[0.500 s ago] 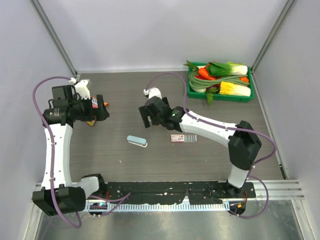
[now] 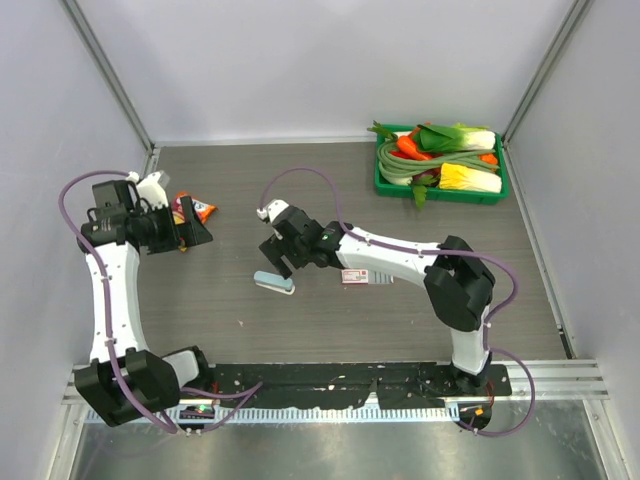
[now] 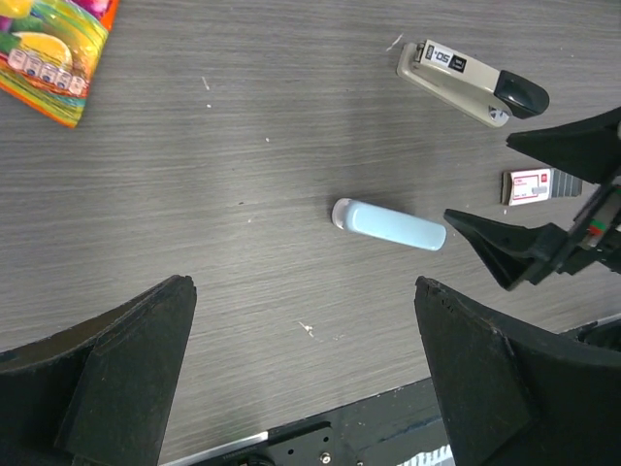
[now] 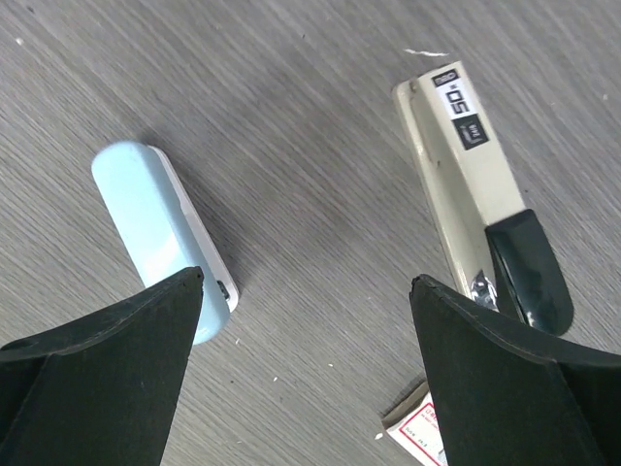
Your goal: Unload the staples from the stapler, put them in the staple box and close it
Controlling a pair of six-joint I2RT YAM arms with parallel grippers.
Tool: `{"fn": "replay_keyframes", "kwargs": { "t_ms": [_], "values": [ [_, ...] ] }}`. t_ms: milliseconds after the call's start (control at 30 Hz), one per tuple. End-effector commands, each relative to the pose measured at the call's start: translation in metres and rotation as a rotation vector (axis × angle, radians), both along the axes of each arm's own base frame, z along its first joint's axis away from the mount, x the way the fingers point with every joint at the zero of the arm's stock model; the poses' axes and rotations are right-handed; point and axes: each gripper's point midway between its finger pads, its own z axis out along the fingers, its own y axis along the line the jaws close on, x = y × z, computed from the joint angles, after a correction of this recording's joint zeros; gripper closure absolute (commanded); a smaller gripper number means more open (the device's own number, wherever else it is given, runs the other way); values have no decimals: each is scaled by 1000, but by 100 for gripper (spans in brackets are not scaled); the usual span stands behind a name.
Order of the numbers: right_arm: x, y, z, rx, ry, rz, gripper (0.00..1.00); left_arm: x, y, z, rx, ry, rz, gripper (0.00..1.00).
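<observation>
Next, my right gripper shifts sideways over the pale blue stapler (image 2: 273, 282) (image 4: 168, 236), turns slightly and lowers around the stapler's body. The stapler lies under one finger instead of between both.
The pale blue stapler (image 2: 273, 282) lies closed and flat on the dark wood table; it also shows in the left wrist view (image 3: 388, 223) and the right wrist view (image 4: 160, 233). My right gripper (image 2: 281, 262) hovers just above and beside it, open and empty (image 4: 306, 282), with its left finger over the stapler's near end. My left gripper (image 2: 197, 230) is open and empty (image 3: 301, 286), high over the table's left side. Grey staple strips show beside the pink-and-white box; a tiny pale sliver (image 4: 424, 51) lies on the table.
A beige and black stapler (image 4: 475, 194) lies right of the blue one, also in the left wrist view (image 3: 471, 83). A pink-and-white box (image 2: 365, 277) sits beside it. A snack packet (image 2: 190, 210) lies at the left. A green tray of vegetables (image 2: 497, 192) stands at the back right.
My right gripper has moved left and toward the near edge, down over the blue stapler. My left arm has drawn back to the left, uncovering the snack packet.
</observation>
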Motion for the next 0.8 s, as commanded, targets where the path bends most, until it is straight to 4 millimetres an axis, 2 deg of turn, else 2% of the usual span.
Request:
{"fn": "replay_keyframes", "kwargs": {
  "t_ms": [0,167,200,333,633,767],
  "values": [
    [-5,15,3,10,1,127,6,-5,-6,-2,-43,0,-32,0],
    [-13,25,-3,5,19,246,5,-9,-5,-1,-59,14,-51,0],
    [-20,30,-3,22,43,286,5,-9,-5,-1,-59,12,-52,0],
    [-29,38,-4,53,78,331,5,-13,-6,0,-58,7,-63,0],
    [-41,45,-31,21,138,348,6,-19,-2,1,-5,-7,-74,0],
    [-39,47,-40,-11,128,343,9,-23,-2,0,5,0,-77,0]
  ]
}}
